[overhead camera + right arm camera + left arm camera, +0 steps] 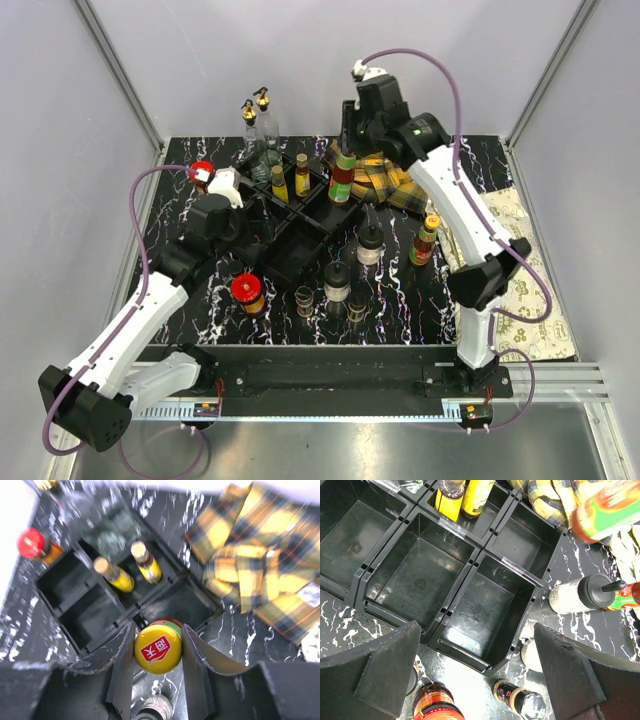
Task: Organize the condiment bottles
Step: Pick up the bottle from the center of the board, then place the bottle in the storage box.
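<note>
The tray's section by the plaid cloth is empty, and the robot's right gripper will next go down and to the left in the top view to let go of the sauce bottle there.
My right gripper point(157, 640) is shut on a yellow-capped sauce bottle point(157, 649) with a red and green label, gripped by the cap. It hangs upright above the black divided tray's point(300, 232) right compartment, next to the plaid cloth point(385, 175). Two tan-capped bottles point(279, 183) stand in a back compartment. My left gripper point(476, 630) is wide open and holds nothing, hovering over the tray's front compartments point(485, 615). A red-lidded jar point(436, 707) and a small shaker point(522, 699) sit on the table below it.
Two gold-spouted glass bottles point(257, 115) stand in another back compartment of the tray, and another red-lidded jar point(202, 172) at its left. Black-capped shakers point(370, 243) and small jars point(304, 300) stand in front of the tray. A red sauce bottle point(426, 240) is at the right. A patterned cloth point(530, 290) covers the right edge.
</note>
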Motion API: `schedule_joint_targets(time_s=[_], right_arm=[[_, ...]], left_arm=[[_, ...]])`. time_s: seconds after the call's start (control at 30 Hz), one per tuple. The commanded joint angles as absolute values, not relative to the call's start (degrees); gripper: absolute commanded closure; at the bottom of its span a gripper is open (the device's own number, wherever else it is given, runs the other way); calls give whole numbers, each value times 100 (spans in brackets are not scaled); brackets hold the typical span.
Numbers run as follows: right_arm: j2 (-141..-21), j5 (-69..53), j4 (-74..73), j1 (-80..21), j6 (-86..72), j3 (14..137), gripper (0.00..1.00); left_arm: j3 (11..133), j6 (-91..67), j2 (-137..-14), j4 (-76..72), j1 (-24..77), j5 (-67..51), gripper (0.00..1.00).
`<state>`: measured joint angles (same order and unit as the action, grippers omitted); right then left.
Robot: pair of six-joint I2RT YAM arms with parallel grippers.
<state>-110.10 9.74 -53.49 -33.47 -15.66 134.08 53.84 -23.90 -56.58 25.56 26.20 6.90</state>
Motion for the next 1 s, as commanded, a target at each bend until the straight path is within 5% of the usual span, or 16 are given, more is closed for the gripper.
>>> schedule_joint_targets(time_s=[0.0,0.97], right_arm=[[-11346,949,-5247,-3445,-1485,13676,100],[-12270,826,-5203,-3999,-1459,12982,100]], left_arm=[[5344,-2408,-5546,2241,2628,747,1],[5300,-2470,-5537,2259,2619,861,1]])
